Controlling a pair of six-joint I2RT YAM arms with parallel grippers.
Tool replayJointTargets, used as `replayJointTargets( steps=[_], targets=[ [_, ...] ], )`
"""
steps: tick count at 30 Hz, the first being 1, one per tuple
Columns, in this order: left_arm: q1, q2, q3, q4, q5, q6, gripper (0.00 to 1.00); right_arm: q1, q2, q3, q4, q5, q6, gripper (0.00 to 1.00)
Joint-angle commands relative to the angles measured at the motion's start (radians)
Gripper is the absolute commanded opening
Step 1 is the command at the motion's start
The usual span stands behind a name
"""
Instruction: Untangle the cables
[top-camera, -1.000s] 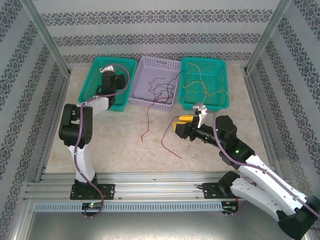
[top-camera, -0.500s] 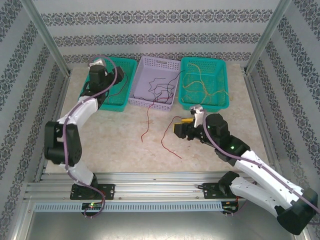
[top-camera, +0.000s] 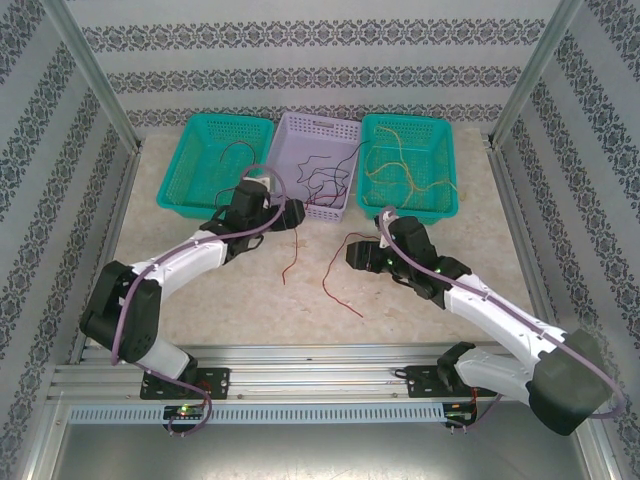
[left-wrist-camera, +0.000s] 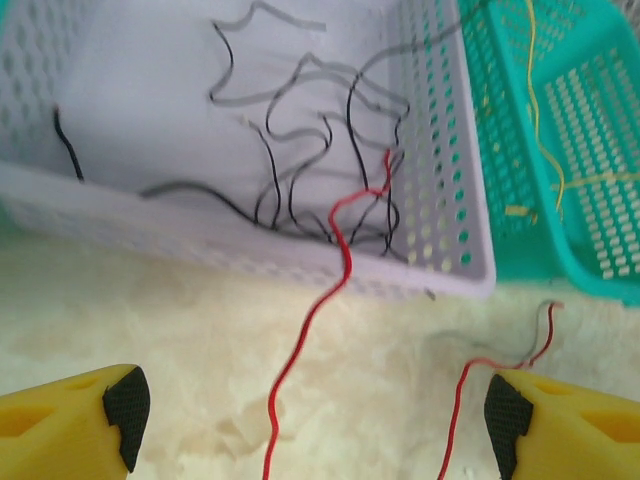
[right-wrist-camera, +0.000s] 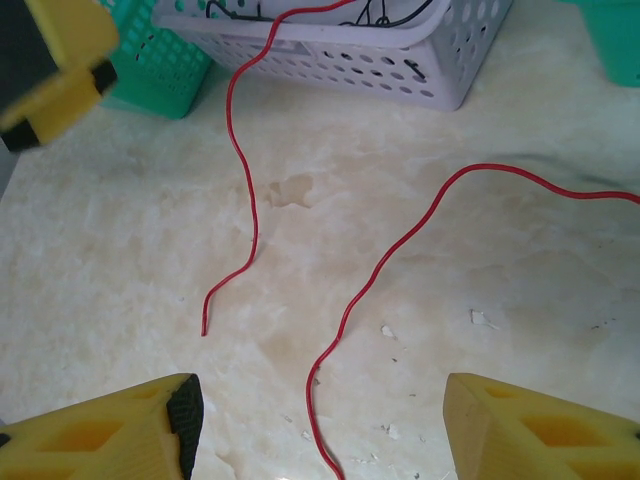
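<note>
My left gripper comes down next onto the red cable just outside the purple basket's front side, since that part hangs below the gripper, between its open fingers.
A red cable (top-camera: 292, 248) hangs out of the purple basket (top-camera: 290, 135) over its front wall (left-wrist-camera: 200, 240) onto the table. My left gripper (top-camera: 294, 213) stands open just in front of that wall, and the red cable (left-wrist-camera: 300, 350) passes between its fingers (left-wrist-camera: 122, 408), untouched. A second red cable (top-camera: 336, 280) lies loose on the table; my right gripper (top-camera: 352, 256) hovers open over it, the cable (right-wrist-camera: 400, 250) running between its fingers (right-wrist-camera: 182, 418). Dark cables (left-wrist-camera: 300, 150) lie tangled in the purple basket. Yellow-green cables (top-camera: 400, 165) lie in the right teal basket (top-camera: 450, 175).
The left teal basket (top-camera: 185, 170) holds one dark wire (top-camera: 236, 153). The three baskets stand side by side at the back. Patterned walls and metal posts close in the table. Bare marble table (top-camera: 220, 290) lies in front of the baskets.
My left arm has swung from over the left teal basket down to the front of the purple basket. My right gripper has tipped down closer to the loose red cable.
</note>
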Motion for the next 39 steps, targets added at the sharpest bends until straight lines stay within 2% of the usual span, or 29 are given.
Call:
replayJointTargets(
  steps=[1, 4, 12, 14, 16, 20, 26, 30, 39],
  targets=[
    [-0.047, 0.047, -0.019, -0.005, 0.019, 0.006, 0.87, -0.014, -0.025, -0.021, 0.054, 0.003, 0.024, 0.65],
    [-0.075, 0.133, 0.013, -0.023, 0.017, 0.034, 0.87, -0.015, -0.029, -0.018, 0.049, -0.007, 0.020, 0.65],
    [-0.074, 0.298, 0.086, -0.033, -0.035, 0.089, 0.85, -0.016, -0.083, -0.024, 0.035, -0.022, 0.004, 0.65],
    [-0.068, 0.327, 0.103, -0.021, -0.039, 0.096, 0.78, -0.017, -0.102, -0.029, 0.040, -0.023, 0.004, 0.65],
    [-0.062, 0.341, 0.117, 0.002, -0.031, 0.092, 0.66, -0.016, -0.115, -0.030, 0.042, -0.023, 0.007, 0.65],
    [-0.062, 0.339, 0.138, 0.029, -0.026, 0.099, 0.49, -0.016, -0.132, -0.032, 0.043, -0.031, 0.006, 0.65],
    [-0.062, 0.314, 0.150, 0.013, -0.017, 0.105, 0.12, -0.016, -0.152, -0.056, 0.062, -0.032, 0.019, 0.65],
    [-0.062, 0.259, 0.127, 0.006, -0.018, 0.098, 0.01, -0.015, -0.160, -0.066, 0.066, -0.032, 0.024, 0.65],
    [-0.067, 0.048, 0.089, -0.094, 0.014, 0.087, 0.00, -0.016, -0.174, -0.070, 0.067, -0.020, 0.031, 0.65]
  ],
)
